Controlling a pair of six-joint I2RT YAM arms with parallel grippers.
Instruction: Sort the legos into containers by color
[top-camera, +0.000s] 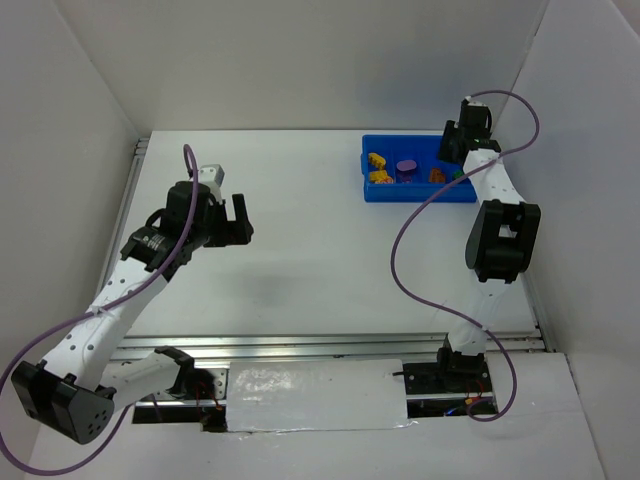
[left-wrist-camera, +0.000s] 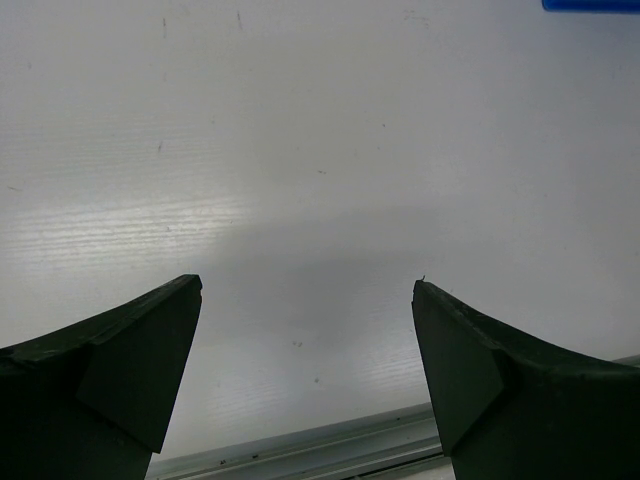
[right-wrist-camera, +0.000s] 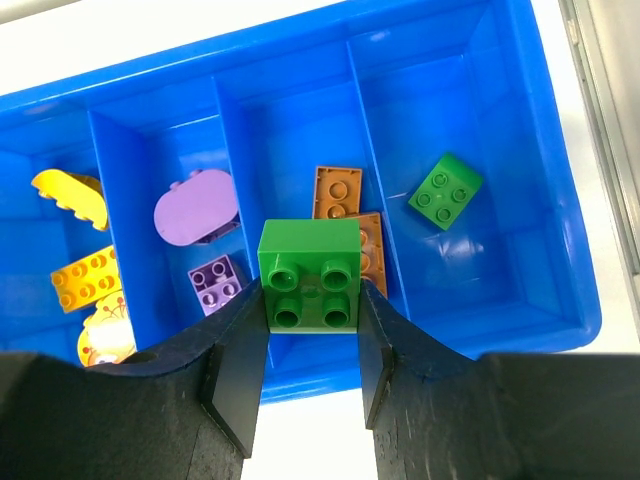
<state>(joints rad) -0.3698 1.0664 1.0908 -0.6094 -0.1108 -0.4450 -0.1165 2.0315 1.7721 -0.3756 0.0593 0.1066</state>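
I will next move my right gripper to the right in the wrist view, past the brown-orange plates (right-wrist-camera: 337, 190) and over the end part of the blue tray, because a green square (right-wrist-camera: 446, 190) is there.
The blue tray (right-wrist-camera: 588, 290) (top-camera: 372, 190) has its compartments in a row. Yellow legos (right-wrist-camera: 88, 278) fill the left one. A round purple piece (right-wrist-camera: 195, 208) and a small purple brick (right-wrist-camera: 217, 280) lie in the second. Two brown-orange plates (right-wrist-camera: 337, 190) lie in the third, and a green square (right-wrist-camera: 446, 190) in the right one. My right gripper (right-wrist-camera: 310, 300) (top-camera: 455, 150) is shut on a second green brick (right-wrist-camera: 310, 272), held above the tray's near side over the middle compartments. My left gripper (left-wrist-camera: 308, 285) (top-camera: 238, 220) stands open over bare table, far left of the tray.
White walls close in the table on the left, back and right. A metal rail (left-wrist-camera: 300, 450) runs along the table edge under the left gripper. The right arm's purple cable (top-camera: 410, 230) loops over the table in front of the tray.
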